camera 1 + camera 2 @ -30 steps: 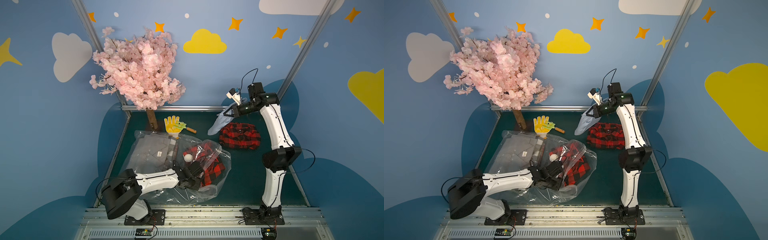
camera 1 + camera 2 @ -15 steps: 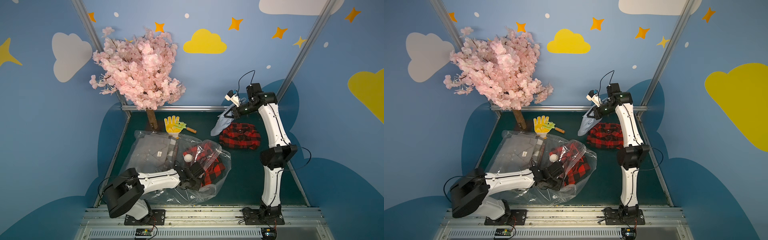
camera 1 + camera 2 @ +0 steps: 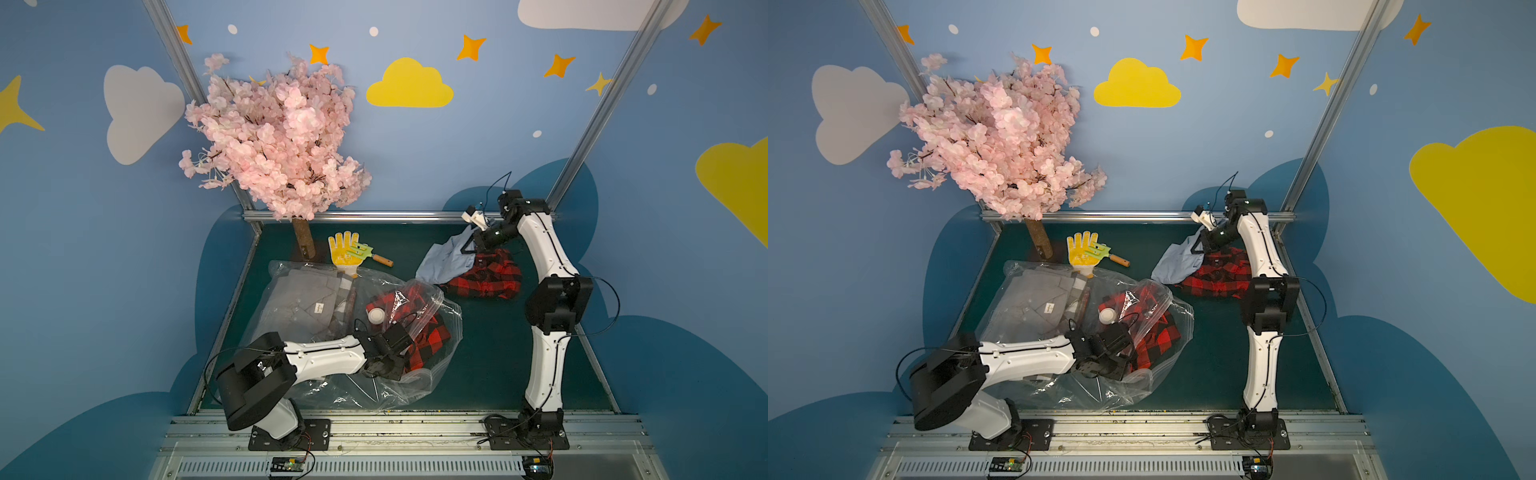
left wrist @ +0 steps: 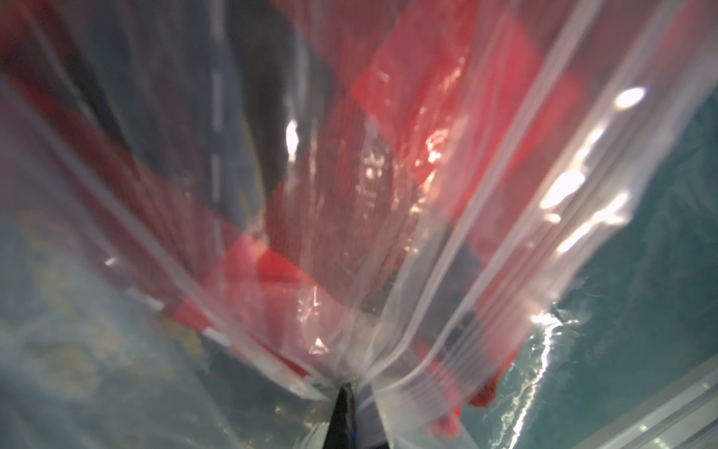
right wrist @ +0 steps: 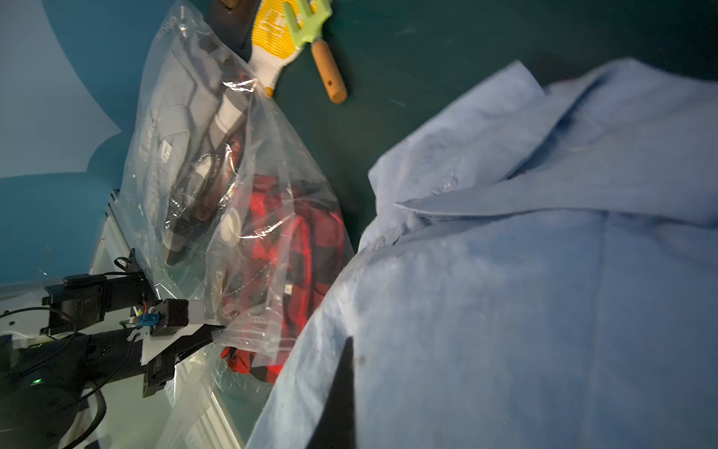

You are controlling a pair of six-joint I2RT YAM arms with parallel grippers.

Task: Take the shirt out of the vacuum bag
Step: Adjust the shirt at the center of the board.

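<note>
The robot's right gripper should next pull farther away from the bag [image 3: 399, 386] and down over the unbagged plaid shirt [image 3: 500, 277] to let go, since the light blue shirt hangs outside the bag.
The vacuum bag [image 3: 399, 386] [image 3: 1113, 395] lies crumpled at the table's front left, its white valve [image 3: 375, 316] on top. Inside it show a grey shirt [image 3: 299, 303] and a red plaid shirt [image 3: 428, 336]. My left gripper [image 3: 401, 368] [image 3: 1121, 365] [image 4: 345, 388] is shut on the bag's zip-seal edge [image 4: 447, 272]. At the back right, my right gripper [image 3: 467, 245] [image 3: 1196, 247] [image 5: 347, 346] is shut on a light blue shirt [image 3: 444, 266] [image 5: 524, 291]. That shirt hangs outside the bag, draped over another red plaid shirt [image 3: 490, 278] on the table.
A yellow glove [image 3: 343, 249] and a green hand rake [image 3: 368, 253] lie at the back by the trunk of the pink blossom tree [image 3: 305, 245]. Blue walls and metal rails close in the green table [image 3: 490, 357].
My right gripper has come down a little with the blue shirt, closer to the plaid shirt on the table. The left arm has shifted slightly and still grips the bag.
</note>
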